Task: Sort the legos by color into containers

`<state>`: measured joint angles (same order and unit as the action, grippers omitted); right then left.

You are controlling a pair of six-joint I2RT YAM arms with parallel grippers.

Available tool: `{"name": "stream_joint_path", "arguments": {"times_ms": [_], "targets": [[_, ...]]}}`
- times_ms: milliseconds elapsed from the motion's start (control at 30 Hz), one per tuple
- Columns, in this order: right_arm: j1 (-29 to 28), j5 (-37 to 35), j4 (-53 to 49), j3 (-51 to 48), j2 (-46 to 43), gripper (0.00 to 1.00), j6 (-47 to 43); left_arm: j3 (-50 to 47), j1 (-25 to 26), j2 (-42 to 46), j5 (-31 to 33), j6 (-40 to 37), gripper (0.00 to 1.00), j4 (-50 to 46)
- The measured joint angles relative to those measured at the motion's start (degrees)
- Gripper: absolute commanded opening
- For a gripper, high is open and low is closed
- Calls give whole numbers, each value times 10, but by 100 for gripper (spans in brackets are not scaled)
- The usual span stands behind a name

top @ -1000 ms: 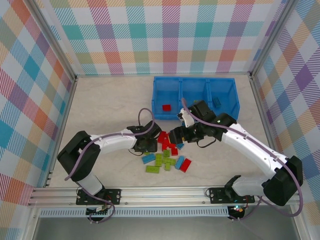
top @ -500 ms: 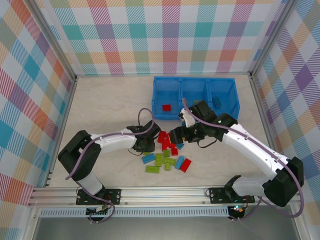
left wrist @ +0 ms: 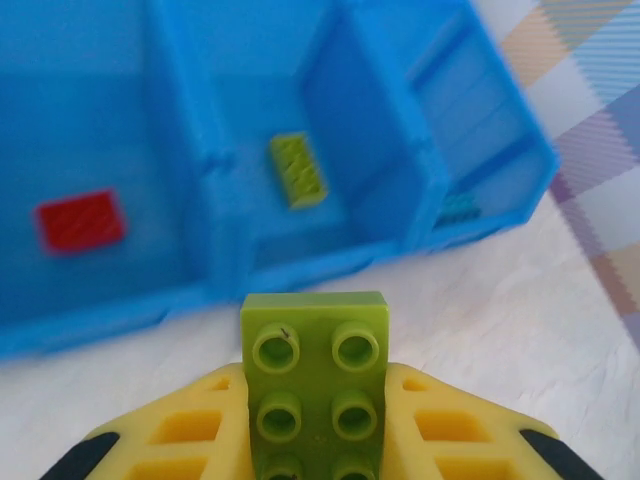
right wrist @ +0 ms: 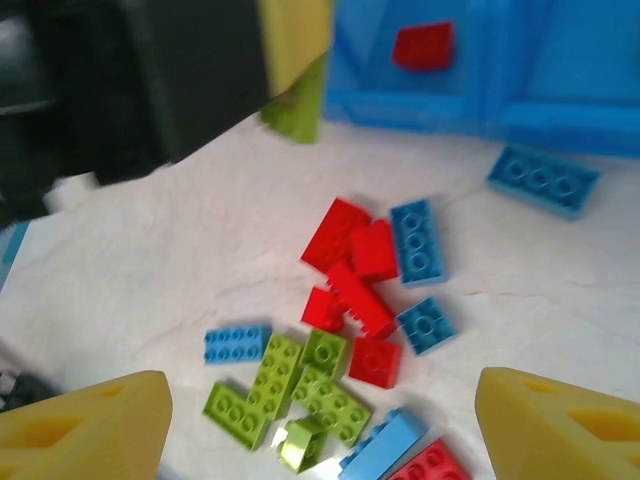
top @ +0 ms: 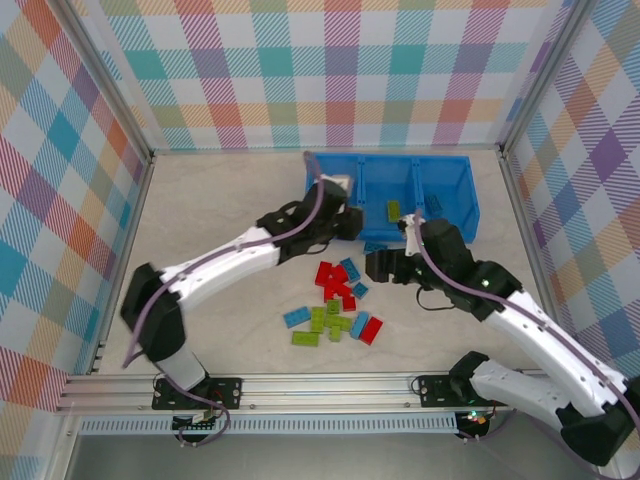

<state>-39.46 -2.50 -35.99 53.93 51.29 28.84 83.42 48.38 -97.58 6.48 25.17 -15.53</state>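
I should next carry the lime green lego (left wrist: 315,365) outward in my left gripper and release it over the blue tray's middle section (left wrist: 265,185), where the green lego matches its color.
My left gripper (top: 345,222) is shut on a lime green lego (left wrist: 315,365), held studs-up just before the blue tray of containers (top: 392,159), between its left and middle compartments. The left compartment (left wrist: 90,120) holds a red lego (left wrist: 80,220), the middle one a green lego (left wrist: 298,170) and the right one a teal lego (left wrist: 458,208). The right gripper (right wrist: 320,430) hangs open above the loose pile of red, green and blue legos (top: 335,302), with nothing between its fingers (right wrist: 85,430).
A single blue lego (top: 375,246) lies on the table just in front of the tray. The left arm (top: 230,262) stretches diagonally across the table left of the pile. Plaid walls enclose the table.
My left gripper closed on a green lego at the pile and carried it up toward the tray. The right gripper drew back right of the pile and opened wider.
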Motion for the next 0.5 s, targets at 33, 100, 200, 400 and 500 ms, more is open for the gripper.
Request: {"name": "stream_joint_path", "arguments": {"times_ms": [33,100,200,400,500], "targets": [[0,-12,0,-5,-12,80,4,24,2,-27,1,-7,18,10],[0,-30,-1,-10,-27,80,10,90,3,-103,6,-21,19,29],[0,-42,-3,-10,-30,80,19,170,1,-191,17,-33,22,35],[0,-46,-20,-10,-46,81,25,341,-10,-345,32,-47,47,19],[0,-46,-24,-10,-54,81,25,361,-15,-359,29,-54,55,8]]}}
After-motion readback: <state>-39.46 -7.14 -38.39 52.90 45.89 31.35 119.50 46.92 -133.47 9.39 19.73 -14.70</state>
